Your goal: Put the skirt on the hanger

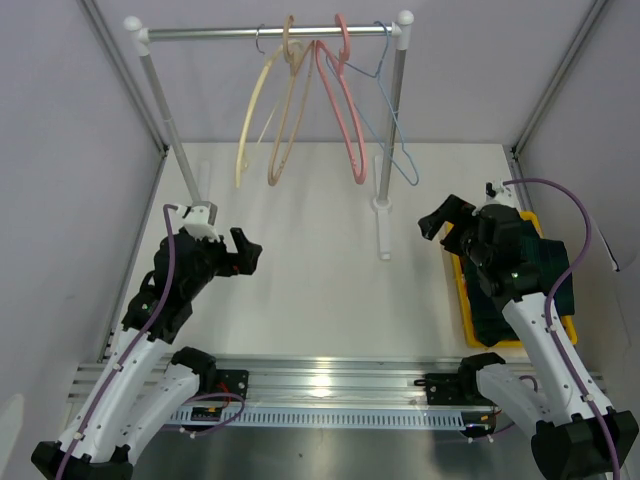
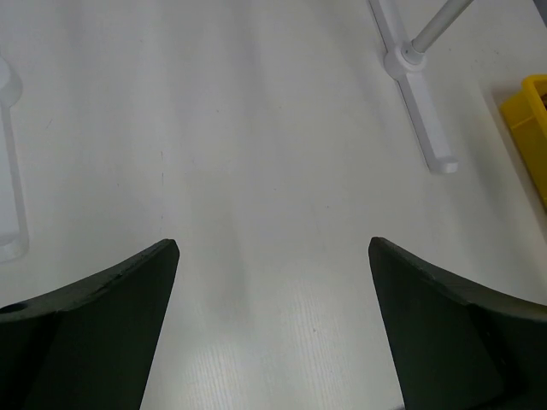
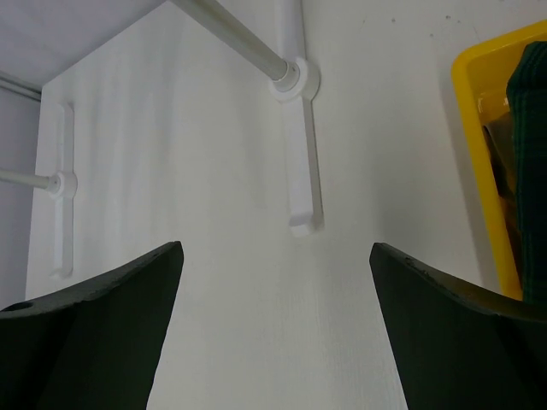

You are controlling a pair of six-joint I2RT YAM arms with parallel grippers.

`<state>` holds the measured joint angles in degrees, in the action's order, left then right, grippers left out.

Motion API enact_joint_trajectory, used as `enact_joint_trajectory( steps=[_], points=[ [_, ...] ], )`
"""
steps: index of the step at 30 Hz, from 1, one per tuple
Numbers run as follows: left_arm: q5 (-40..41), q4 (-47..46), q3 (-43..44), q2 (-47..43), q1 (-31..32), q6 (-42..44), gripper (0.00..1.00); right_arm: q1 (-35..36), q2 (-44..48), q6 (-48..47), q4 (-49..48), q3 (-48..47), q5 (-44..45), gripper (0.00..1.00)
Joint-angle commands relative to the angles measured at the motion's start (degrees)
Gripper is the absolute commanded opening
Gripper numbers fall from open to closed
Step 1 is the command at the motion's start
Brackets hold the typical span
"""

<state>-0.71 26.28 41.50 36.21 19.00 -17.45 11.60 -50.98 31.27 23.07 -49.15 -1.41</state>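
Note:
The fingers of my right gripper are beside the bin. It will first swing to the right in the top view, then turn and lower to get onto the folded skirt (image 1: 543, 264) (image 3: 531, 171).
The dark green plaid skirt (image 1: 550, 265) lies folded in a yellow bin (image 1: 463, 292) at the right, partly hidden under my right arm. Its edge shows in the right wrist view (image 3: 532, 145). The pale cream-yellow hanger (image 1: 255, 112) hangs leftmost on the rack's rail (image 1: 210, 33). My left gripper (image 1: 247, 254) is open and empty over bare table at the left (image 2: 273, 248). My right gripper (image 1: 440, 218) is open and empty, just left of the bin (image 3: 275, 248).
A tan hanger (image 1: 289, 110), a pink hanger (image 1: 345, 105) and a thin blue wire hanger (image 1: 392, 125) hang on the same rail. The rack's right post and white foot (image 1: 384, 215) stand between the grippers. Its left foot (image 1: 200, 190) is at the back left.

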Motion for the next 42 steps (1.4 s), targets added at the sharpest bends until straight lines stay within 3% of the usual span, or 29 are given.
enact_joint_trajectory(
  steps=[1, 10, 14, 21, 30, 35, 42],
  points=[
    [-1.2, -1.1, 2.1, -0.6, 0.3, 1.3, 0.99, -0.2, 0.4, -0.8, 1.8, -3.2, 2.7, 0.99],
    [-2.0, -1.1, 2.0, -1.6, 0.4, 1.3, 0.99, -0.3, -2.4, -1.8, 8.0, -7.7, 6.4, 0.99],
    [-2.4, -1.1, 2.0, -2.1, 0.3, 1.0, 0.99, -1.1, -4.3, -1.6, 12.1, -10.8, 12.5, 0.99],
    [-2.5, -1.1, 2.2, -2.9, 0.3, 0.7, 0.99, -14.6, -8.0, -1.4, 20.2, -16.2, 13.7, 0.92],
    [-3.7, -0.6, 2.2, -3.2, 0.4, 0.1, 0.99, -27.6, -8.2, 0.0, 22.8, -10.9, 12.8, 0.89],
    [-3.9, -0.6, 2.0, -2.8, 0.4, -0.1, 0.99, -29.3, -7.1, 1.7, 24.3, -7.2, 19.4, 0.95],
    [-4.3, -0.8, 2.0, -2.5, 0.4, -0.3, 0.99, -31.7, -8.7, 2.2, 21.2, -1.8, 21.5, 0.99]
  ],
)
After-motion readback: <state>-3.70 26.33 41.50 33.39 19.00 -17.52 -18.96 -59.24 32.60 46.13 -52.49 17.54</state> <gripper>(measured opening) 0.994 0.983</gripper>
